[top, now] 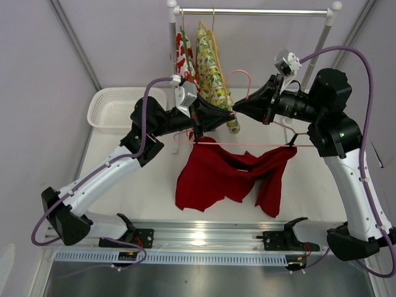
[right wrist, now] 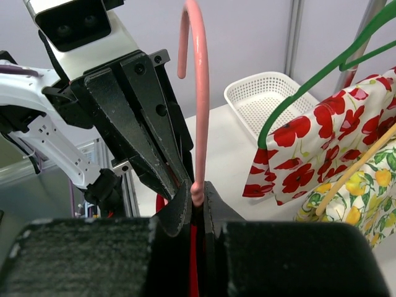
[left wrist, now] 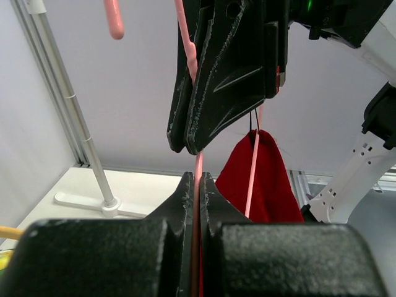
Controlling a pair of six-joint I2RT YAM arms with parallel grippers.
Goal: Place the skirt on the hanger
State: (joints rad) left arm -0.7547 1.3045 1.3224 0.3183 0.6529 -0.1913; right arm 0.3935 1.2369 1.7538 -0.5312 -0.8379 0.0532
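Observation:
The end of the rail lies outward, to the right in the top view. My right gripper will next turn outward, carry the hook over the rail's empty end (top: 309,12) and release.
The red skirt (top: 232,176) is hung by its thin black loops from the pink hanger (top: 244,146), which is held up above the table. My left gripper (top: 228,115) is shut on the hanger's wire from the left; in the left wrist view the pink wire (left wrist: 198,164) runs between its closed jaws (left wrist: 198,180), with the skirt (left wrist: 266,179) behind. My right gripper (top: 238,110) is shut on the hanger's neck from the right; in the right wrist view the pink hook (right wrist: 199,74) rises from its jaws (right wrist: 197,189). The two grippers meet tip to tip.
A clothes rail (top: 253,11) stands at the back with a red flower-print garment (top: 184,55) on a green hanger (right wrist: 297,105) and a yellow-green garment (top: 210,71). A white basket (top: 120,106) sits at the back left.

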